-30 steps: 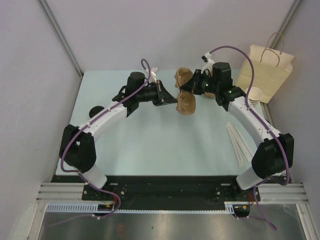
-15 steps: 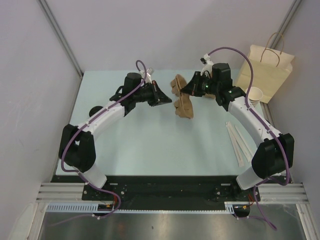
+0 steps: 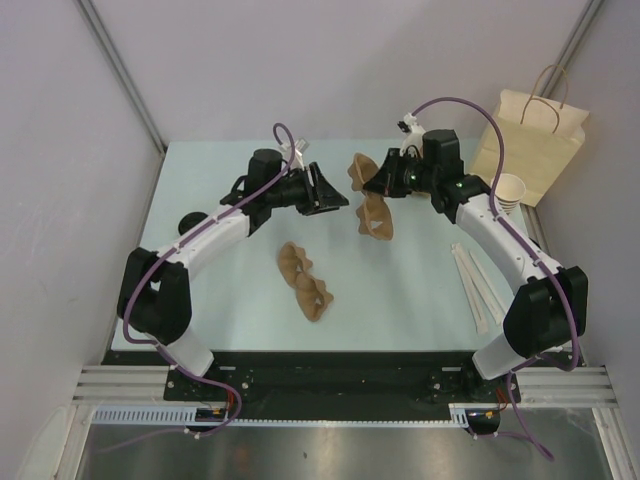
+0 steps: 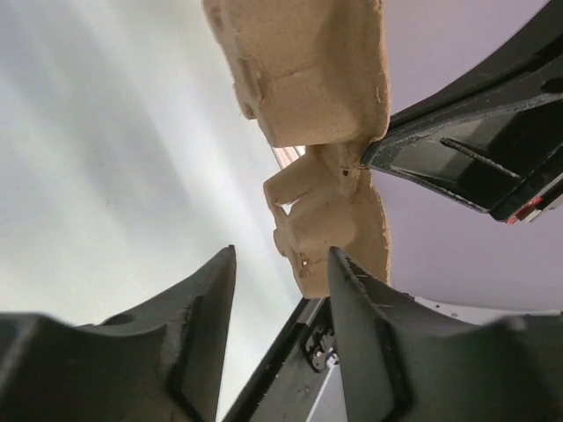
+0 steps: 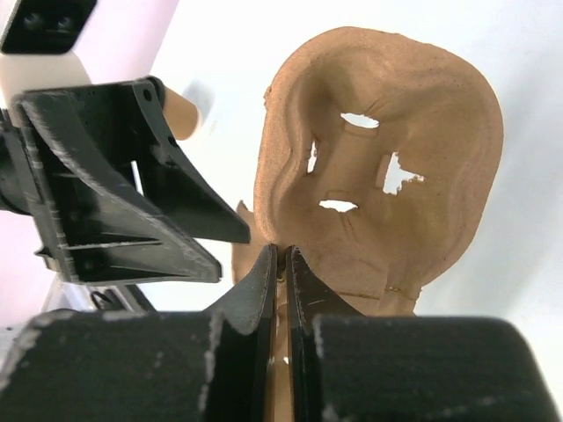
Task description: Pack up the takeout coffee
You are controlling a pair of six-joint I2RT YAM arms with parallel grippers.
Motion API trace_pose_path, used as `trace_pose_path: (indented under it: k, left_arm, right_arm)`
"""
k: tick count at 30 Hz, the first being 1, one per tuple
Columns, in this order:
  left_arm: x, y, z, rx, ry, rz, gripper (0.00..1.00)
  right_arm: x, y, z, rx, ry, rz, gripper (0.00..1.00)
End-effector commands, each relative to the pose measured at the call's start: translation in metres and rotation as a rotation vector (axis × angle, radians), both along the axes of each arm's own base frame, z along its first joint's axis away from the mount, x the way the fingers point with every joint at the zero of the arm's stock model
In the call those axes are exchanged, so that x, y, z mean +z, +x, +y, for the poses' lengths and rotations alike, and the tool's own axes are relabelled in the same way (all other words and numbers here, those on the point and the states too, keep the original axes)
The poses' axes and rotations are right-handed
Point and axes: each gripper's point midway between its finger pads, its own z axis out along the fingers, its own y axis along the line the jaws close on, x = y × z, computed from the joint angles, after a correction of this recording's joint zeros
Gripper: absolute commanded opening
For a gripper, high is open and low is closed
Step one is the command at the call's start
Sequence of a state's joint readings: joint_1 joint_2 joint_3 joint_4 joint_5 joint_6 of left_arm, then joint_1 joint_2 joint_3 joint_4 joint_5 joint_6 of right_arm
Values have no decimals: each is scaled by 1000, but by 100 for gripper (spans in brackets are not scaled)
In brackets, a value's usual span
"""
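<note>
My right gripper should next carry the cup carrier outward and toward the paper bag on the right in the top view, and lower it from midair to let go of it.
The stack of paper cups (image 3: pixel 510 190) stands at the right table edge, against the paper bag, away from both grippers. My right gripper (image 3: pixel 380 186) is shut on the rim of a brown pulp cup carrier (image 3: pixel 372 198) and holds it up above the table's far middle; in the right wrist view the gripper (image 5: pixel 281 255) pinches the carrier (image 5: pixel 396 167). My left gripper (image 3: pixel 338 196) is open just left of that carrier, with nothing between its fingers (image 4: pixel 369 334). A second pulp carrier (image 3: pixel 305 282) lies on the table, nearer the front.
A tan paper bag (image 3: pixel 530 145) with twisted handles stands at the back right corner. Long white wrapped straws (image 3: pixel 478 285) lie along the right side, beside my right arm. Grey walls close in the table on the left and back.
My left gripper has opened and drawn slightly left. One pulp carrier has come apart from the other and now lies on the table in front. The right gripper still holds its carrier.
</note>
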State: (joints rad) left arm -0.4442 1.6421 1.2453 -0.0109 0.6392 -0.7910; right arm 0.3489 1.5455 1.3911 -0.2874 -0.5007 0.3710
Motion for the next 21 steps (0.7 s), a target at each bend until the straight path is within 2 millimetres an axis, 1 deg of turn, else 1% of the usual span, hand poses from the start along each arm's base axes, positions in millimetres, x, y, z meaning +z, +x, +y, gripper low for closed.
trace_pose_path:
  k: [1, 2, 4, 5, 6, 7, 8, 9, 10, 11, 12, 13, 14, 15, 16, 17, 18, 19, 20, 21]
  left_arm:
    - [6, -3, 15, -2, 27, -50, 55]
    - [5, -4, 17, -13, 40, -65, 58]
    - [4, -5, 21, -27, 62, -72, 72]
    - [5, -6, 23, -44, 82, -101, 77]
    - [6, -7, 25, -51, 97, -111, 89]
    - [9, -9, 27, -65, 111, -129, 91]
    - [8, -10, 29, -88, 141, -168, 93]
    - [10, -12, 31, -99, 161, -177, 94]
    - [12, -13, 34, -109, 178, -197, 95]
    - [12, -13, 37, -124, 207, -241, 95]
    - [12, -13, 40, -128, 229, -246, 95]
    - [13, -13, 43, -130, 243, -263, 96]
    - [14, -13, 47, -132, 265, -296, 96]
    - [12, -14, 51, -131, 281, -296, 96]
    - [13, -12, 56, -119, 298, -310, 96]
    - [14, -12, 59, -117, 311, -328, 96]
    - [13, -10, 64, -104, 322, -323, 96]
    - [11, -8, 67, -93, 332, -322, 96]
    - [11, -8, 71, -86, 337, -322, 96]
    - [9, -5, 76, -73, 343, -313, 96]
  right_arm:
    - [11, 3, -18, -28, -62, -91, 0]
    - [9, 8, -25, -46, -89, -109, 0]
    - [2, 21, -43, -90, -139, -129, 0]
    - [-3, 31, -57, -122, -205, -163, 0]
    - [-3, 40, -65, -144, -225, -179, 0]
    - [-11, 53, -81, -176, -253, -181, 0]
    - [-14, 66, -94, -212, -284, -192, 0]
    - [-6, 79, -103, -226, -315, -245, 0]
    - [-17, 97, -120, -258, -341, -234, 0]
    - [-19, 108, -130, -287, -366, -243, 0]
    - [-3, 122, -136, -313, -362, -285, 0]
    - [-6, 134, -145, -325, -388, -297, 0]
    - [-24, 150, -159, -354, -412, -265, 0]
    - [-26, 162, -165, -368, -418, -266, 0]
    - [-14, 175, -169, -386, -417, -295, 0]
    - [-35, 192, -179, -410, -431, -260, 0]
    - [-40, 199, -183, -421, -434, -248, 0]
    - [-27, 211, -184, -435, -423, -278, 0]
    - [-33, 219, -186, -444, -429, -273, 0]
    - [-51, 227, -186, -440, -439, -251, 0]
